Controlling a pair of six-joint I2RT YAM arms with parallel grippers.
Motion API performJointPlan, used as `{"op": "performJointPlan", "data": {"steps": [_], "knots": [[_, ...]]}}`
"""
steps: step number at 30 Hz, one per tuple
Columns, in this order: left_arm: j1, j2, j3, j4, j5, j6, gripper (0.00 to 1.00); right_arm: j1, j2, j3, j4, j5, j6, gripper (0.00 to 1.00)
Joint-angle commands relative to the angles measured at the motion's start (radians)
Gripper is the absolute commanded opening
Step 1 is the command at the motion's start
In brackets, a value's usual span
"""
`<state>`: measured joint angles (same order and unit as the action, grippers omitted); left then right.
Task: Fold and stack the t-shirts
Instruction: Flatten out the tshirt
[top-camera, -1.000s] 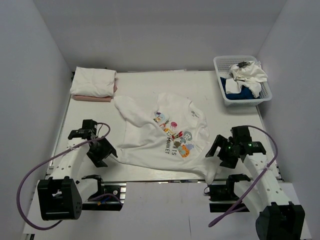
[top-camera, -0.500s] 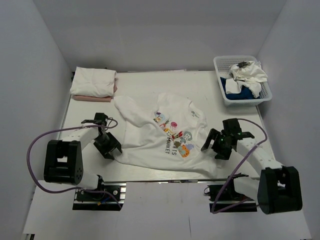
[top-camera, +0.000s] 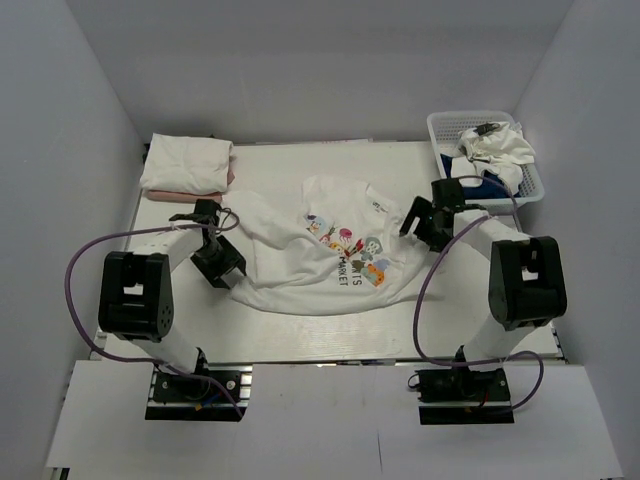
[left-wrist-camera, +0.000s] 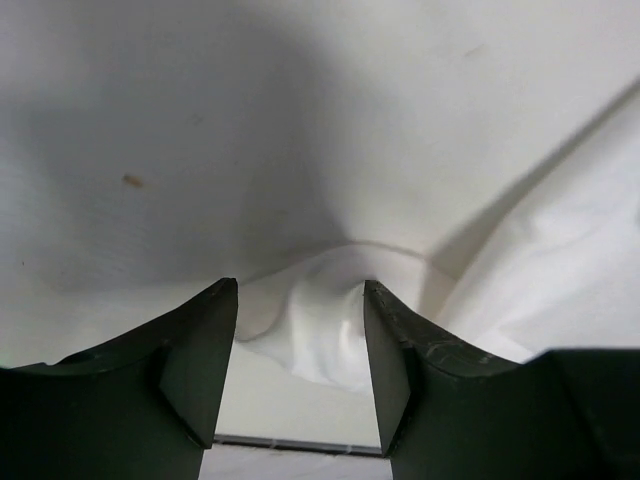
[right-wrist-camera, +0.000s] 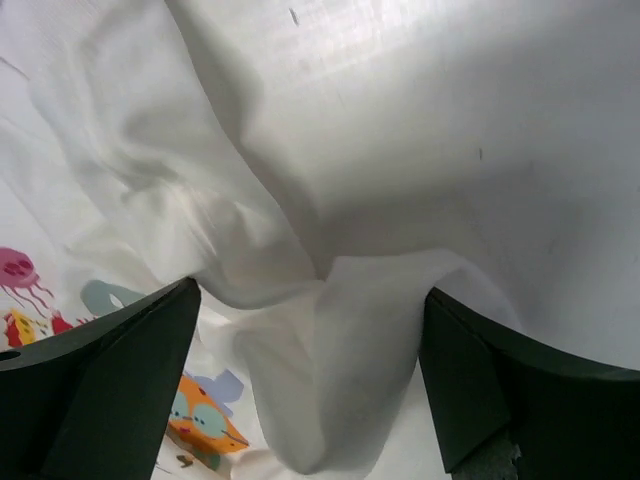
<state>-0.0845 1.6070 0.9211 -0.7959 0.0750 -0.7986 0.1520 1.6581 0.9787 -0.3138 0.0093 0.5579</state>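
My right gripper's open fingers are around only a loose fold of cloth. They will move back onto the shirt's near corner (top-camera: 418, 292) next.
A white t-shirt (top-camera: 330, 250) with a colourful cartoon print (top-camera: 348, 252) and dark lettering lies rumpled, chest up, mid-table. My left gripper (top-camera: 222, 268) is at its left edge, jaws apart around a small fold of white cloth (left-wrist-camera: 325, 320) that does not fill the gap (left-wrist-camera: 300, 300). My right gripper (top-camera: 425, 222) is at its right edge, jaws wide apart (right-wrist-camera: 310, 300) over a loose bunch of the shirt (right-wrist-camera: 300, 400) beside the print (right-wrist-camera: 200, 420). A folded white shirt (top-camera: 187, 163) lies on a folded pale pink one (top-camera: 190, 197) at the back left.
A white basket (top-camera: 452, 193) holding white and blue cloth stands at the back right, close behind my right gripper. White walls close in the table (top-camera: 300, 170) on three sides. Purple cables loop from both arms.
Both grippers have swung from the shirt's near corners away from me to its sides. The shirt has shifted toward the back and bunched shorter; the sleeve trailing at the near right no longer sticks out.
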Motion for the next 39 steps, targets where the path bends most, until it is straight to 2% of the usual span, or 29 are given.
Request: {"op": "performJointPlan", "data": {"steps": [1,5,9,13,17,20,23,25,26,30,34,37,38,39], "knots": [[-0.003,-0.018,0.088,-0.012,-0.072,-0.001,0.64,-0.002,0.02,0.142,0.006,0.081,-0.053,0.9],[-0.003,-0.111,0.055,-0.048,-0.081,0.009,0.69,-0.005,-0.092,0.135,-0.047,0.098,-0.046,0.9],[-0.003,-0.199,-0.042,-0.068,-0.043,0.009,0.69,-0.005,-0.242,0.072,-0.129,0.142,-0.03,0.9],[-0.012,-0.304,-0.154,-0.049,0.014,-0.004,0.69,-0.009,-0.408,-0.013,-0.31,0.254,0.048,0.9],[-0.052,-0.315,-0.237,0.023,0.052,-0.024,0.67,-0.023,-0.549,-0.107,-0.395,0.296,0.079,0.9],[-0.077,-0.234,-0.226,0.059,0.052,-0.045,0.62,-0.035,-0.607,-0.185,-0.409,0.294,0.1,0.9],[-0.104,-0.151,-0.193,0.069,0.034,-0.045,0.51,-0.046,-0.615,-0.25,-0.395,0.245,0.109,0.9],[-0.124,-0.124,-0.18,0.069,0.034,-0.045,0.11,-0.048,-0.613,-0.296,-0.357,0.206,0.112,0.9],[-0.124,-0.111,-0.17,0.069,0.034,-0.045,0.0,-0.051,-0.607,-0.334,-0.337,0.186,0.112,0.9],[-0.149,-0.172,-0.156,0.043,0.008,-0.036,0.0,-0.052,-0.563,-0.365,-0.2,0.136,0.082,0.9],[-0.158,-0.258,-0.146,0.002,-0.021,-0.036,0.0,-0.056,-0.469,-0.365,-0.154,0.061,0.073,0.9],[-0.158,-0.274,-0.146,-0.017,-0.03,-0.036,0.0,-0.055,-0.445,-0.391,-0.096,-0.001,0.076,0.8],[-0.167,-0.283,-0.146,-0.017,-0.03,-0.036,0.0,-0.054,-0.446,-0.414,-0.046,0.009,0.079,0.58],[-0.167,-0.283,-0.146,-0.026,-0.021,-0.036,0.0,-0.055,-0.449,-0.42,-0.035,0.011,0.082,0.49]]}}
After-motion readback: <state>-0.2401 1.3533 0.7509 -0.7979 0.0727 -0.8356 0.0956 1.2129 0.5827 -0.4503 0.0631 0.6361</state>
